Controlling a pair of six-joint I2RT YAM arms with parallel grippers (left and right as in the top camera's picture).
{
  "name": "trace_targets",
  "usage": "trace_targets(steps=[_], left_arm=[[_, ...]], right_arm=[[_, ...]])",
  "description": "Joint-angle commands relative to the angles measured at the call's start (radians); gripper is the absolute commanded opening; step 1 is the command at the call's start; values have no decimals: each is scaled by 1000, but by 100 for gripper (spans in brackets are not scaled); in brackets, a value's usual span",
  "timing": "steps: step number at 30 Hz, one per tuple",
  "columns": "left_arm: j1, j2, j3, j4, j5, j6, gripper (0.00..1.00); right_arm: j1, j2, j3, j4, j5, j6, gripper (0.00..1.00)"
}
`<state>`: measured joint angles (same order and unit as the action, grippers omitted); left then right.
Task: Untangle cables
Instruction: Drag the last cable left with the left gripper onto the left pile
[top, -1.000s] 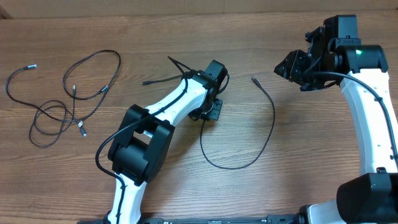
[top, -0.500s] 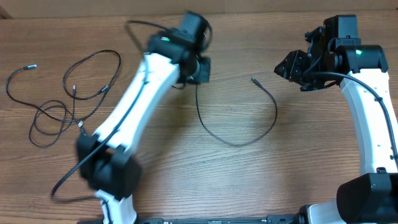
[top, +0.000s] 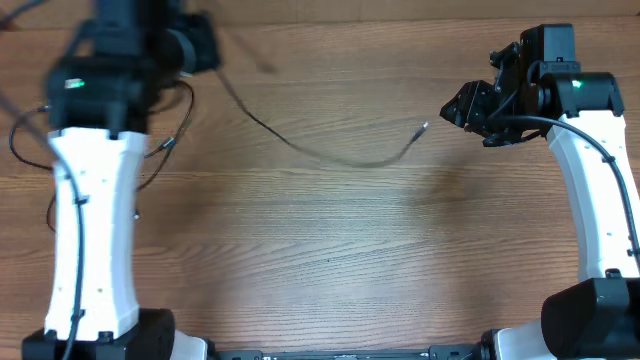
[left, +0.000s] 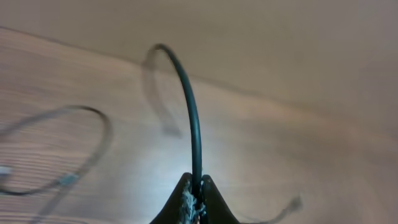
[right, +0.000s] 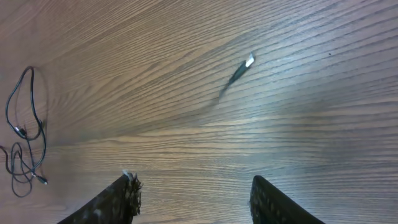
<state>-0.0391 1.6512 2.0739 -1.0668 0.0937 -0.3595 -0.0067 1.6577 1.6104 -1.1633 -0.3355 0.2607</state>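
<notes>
The left gripper swings to the left in the overhead view next, past the loose loops, to release the thin black cable, since its loose end still spans the table.
My left gripper is at the far left of the table, shut on a thin black cable and blurred by motion. In the left wrist view the cable rises from the closed jaws and arcs over. The cable stretches right across the table to its silver plug, which also shows in the right wrist view. The other cables lie in loose loops at the left, partly hidden by the left arm; they also show in the right wrist view. My right gripper is open and empty, held above the table at the right.
The left arm runs down the left side of the wooden table. The right arm stands along the right edge.
My left gripper has swung fast from the table's middle to the far left, dragging the cable, which has pulled out from a loop into a long shallow curve. The right arm has not moved.
</notes>
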Motion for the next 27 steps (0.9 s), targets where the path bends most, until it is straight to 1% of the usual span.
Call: trace_targets(steps=[1, 9, 15, 18, 22, 25, 27], left_arm=[[113, -40, 46, 29, 11, 23, 4], [323, -40, 136, 95, 8, 39, 4], [436, -40, 230, 163, -6, 48, 4], [489, -40, 274, 207, -87, 69, 4], [529, -40, 293, 252, -220, 98, 4], [536, -35, 292, 242, -232, 114, 4], [519, -13, 289, 181, -226, 112, 4]], right_arm=[[0, -14, 27, 2, 5, -3, 56], [0, -14, 27, -13, -2, -3, 56], [1, -14, 27, -9, -5, -3, 56], [1, -14, 27, -10, -6, -3, 56], [1, -14, 27, -14, -6, -4, 56], [1, -14, 27, -19, -6, -4, 56], [1, -14, 27, -16, -6, -3, 56]])
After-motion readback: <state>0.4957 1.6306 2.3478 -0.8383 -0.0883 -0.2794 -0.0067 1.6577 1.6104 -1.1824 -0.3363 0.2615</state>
